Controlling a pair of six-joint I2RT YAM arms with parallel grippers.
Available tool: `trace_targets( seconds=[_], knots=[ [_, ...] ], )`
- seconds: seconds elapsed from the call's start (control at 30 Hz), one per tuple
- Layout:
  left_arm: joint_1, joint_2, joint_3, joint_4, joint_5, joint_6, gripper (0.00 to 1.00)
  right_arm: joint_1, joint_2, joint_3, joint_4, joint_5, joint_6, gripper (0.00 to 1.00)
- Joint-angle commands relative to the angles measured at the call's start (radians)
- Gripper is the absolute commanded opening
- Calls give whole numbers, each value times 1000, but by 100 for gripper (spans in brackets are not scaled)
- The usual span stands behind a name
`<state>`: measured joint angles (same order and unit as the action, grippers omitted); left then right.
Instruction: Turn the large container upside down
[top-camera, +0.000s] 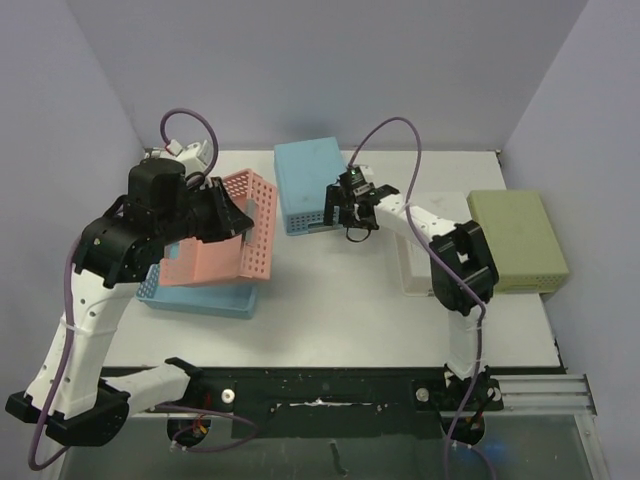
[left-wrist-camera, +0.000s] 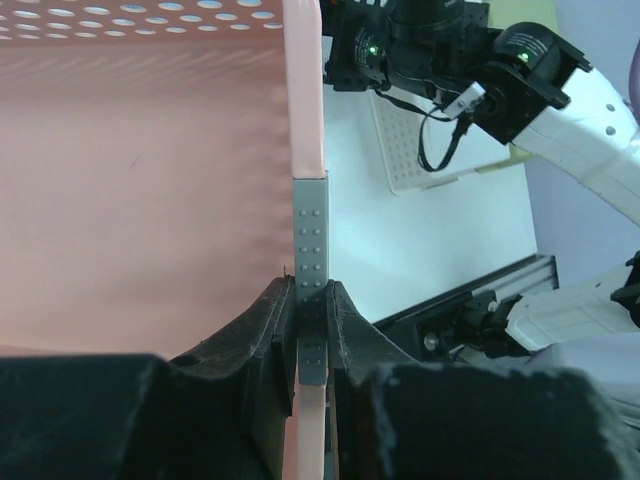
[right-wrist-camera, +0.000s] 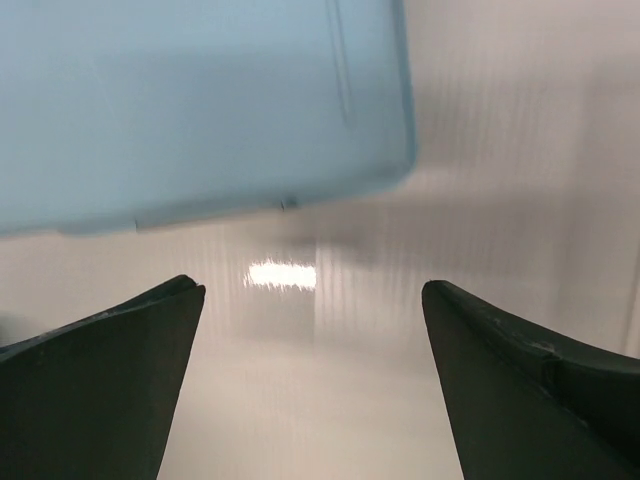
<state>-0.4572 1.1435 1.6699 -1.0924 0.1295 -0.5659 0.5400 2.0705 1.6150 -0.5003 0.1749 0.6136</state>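
The blue tray lies beneath the container, so I need to swing my left gripper to the right in the top view, turn, lower the container onto bare tabletop and release it.
A large pink perforated container (top-camera: 215, 250) hangs tilted on its side above the table's left, its open side facing up and left. My left gripper (top-camera: 238, 222) is shut on its rim; in the left wrist view the jaws (left-wrist-camera: 312, 300) pinch the pink wall (left-wrist-camera: 140, 200) at a grey studded strip. My right gripper (top-camera: 352, 215) is open and empty, hovering over bare table just right of a light blue container (top-camera: 312, 183) that lies bottom up. That blue container's corner fills the top of the right wrist view (right-wrist-camera: 200, 100), beyond my open fingers (right-wrist-camera: 312, 295).
A shallow blue tray (top-camera: 200, 298) lies under the pink container. A white perforated basket (top-camera: 418, 265) sits under the right arm. A green container (top-camera: 518, 240) lies bottom up at the right edge. The table's front edge and arm bases are near.
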Motion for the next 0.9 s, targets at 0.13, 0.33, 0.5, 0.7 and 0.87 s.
trace_targets(
  seconds=[0.13, 0.33, 0.5, 0.7, 0.87],
  knots=[
    [-43, 10, -61, 303, 260, -100, 0, 14, -559, -407, -5, 31, -59, 98],
    [-145, 70, -21, 525, 401, -233, 0, -67, -938, -506, -233, 204, -77, 98],
    [-202, 76, -206, 927, 560, -477, 0, -205, -1124, -430, -408, 276, -104, 98],
    [-247, 94, -512, 1614, 657, -836, 0, -238, -1118, -229, -556, 340, -104, 98],
    [-258, 121, -646, 1850, 671, -984, 0, -238, -1119, -154, -574, 357, -102, 98]
  ],
)
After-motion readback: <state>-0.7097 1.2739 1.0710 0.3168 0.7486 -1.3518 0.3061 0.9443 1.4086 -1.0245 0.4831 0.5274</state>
